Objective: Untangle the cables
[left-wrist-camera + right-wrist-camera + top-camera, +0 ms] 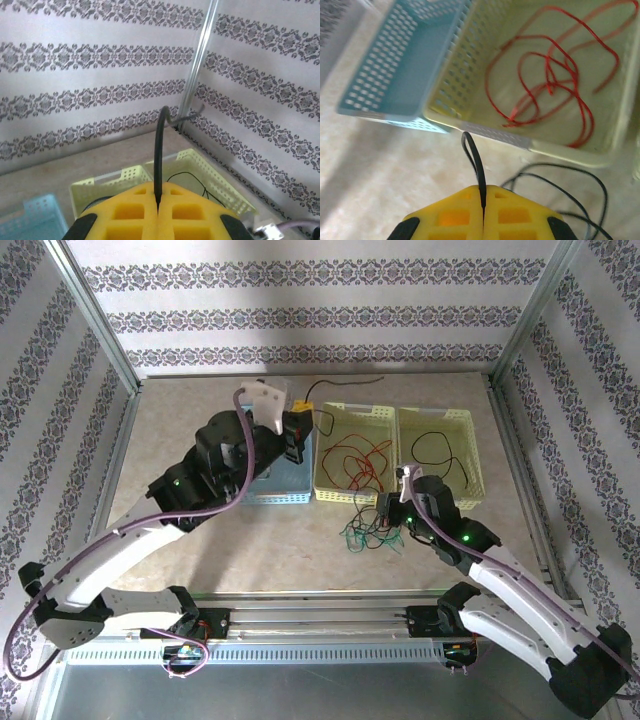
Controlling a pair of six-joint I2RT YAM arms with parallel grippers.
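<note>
The black cable in my left gripper hangs clear of the loop. My right gripper will open next, low over the tabletop [350, 514] [457, 162] beside the tangle, and let go of the loop.
My left gripper [300, 418] hovers above the blue basket [262, 498], shut on a black cable [160, 145] that sticks up from between its yellow fingers [130, 210] and bends right. My right gripper [390, 508] sits low over the table in front of the baskets, shut on a loop of black cable [476, 157]. Beside it lies a tangle of green and black cables [372, 532]. A red cable [550, 85] lies curled in the middle yellow basket [322, 455]. Another black cable [436, 446] rests in the right yellow basket [476, 455].
The three baskets stand side by side across the table's middle, blue [395, 75] at the left. Patterned walls and metal frame posts [197, 75] close in the back and sides. Bare tabletop [280, 550] stretches in front of the baskets.
</note>
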